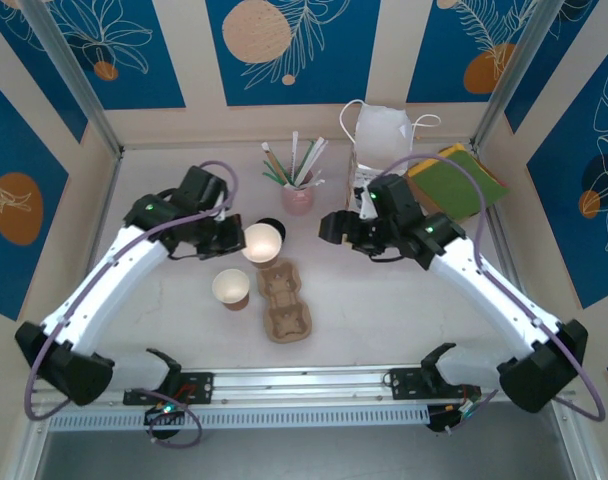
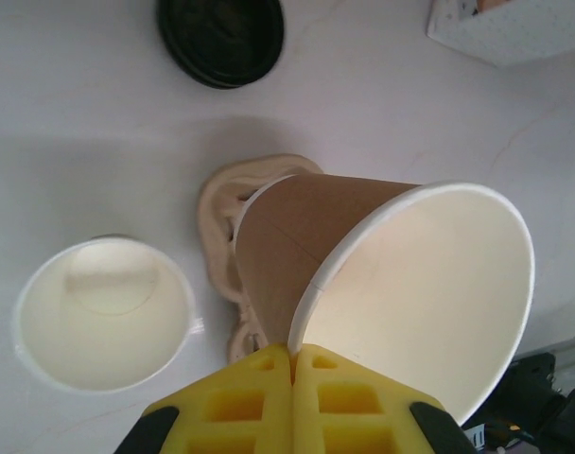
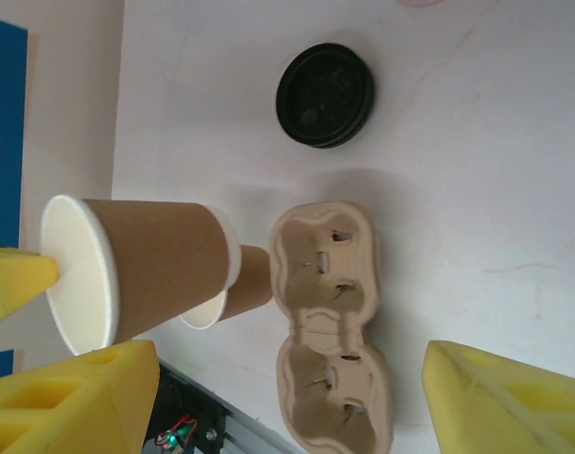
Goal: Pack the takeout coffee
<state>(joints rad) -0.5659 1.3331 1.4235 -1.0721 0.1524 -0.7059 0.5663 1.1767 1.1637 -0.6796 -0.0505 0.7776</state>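
My left gripper next moves across the tray's far end and down to release the cup, as the bare tabletop lies below it, past the tray.
The takeout coffee, a cup with its lid on, is out of view. My left gripper (image 1: 240,238) (image 2: 293,354) is shut on the rim of a lidless brown paper cup (image 1: 262,243) (image 2: 297,236) (image 3: 155,265), which hangs tilted over the far end of the pulp cup tray (image 1: 287,302) (image 2: 218,203) (image 3: 330,322). A second lidless cup (image 1: 231,288) (image 2: 103,312) (image 3: 242,284) stands left of the tray. A loose black lid (image 1: 274,224) (image 2: 221,38) (image 3: 325,95) lies beyond them. My right gripper (image 1: 332,228) (image 3: 287,407) hovers open to the tray's right, holding nothing.
At the back stand a pink cup of straws and stirrers (image 1: 297,195), a white paper bag (image 1: 384,130) and green and yellow folders (image 1: 459,185). A metal rail (image 1: 304,380) runs along the near edge between the arm bases.
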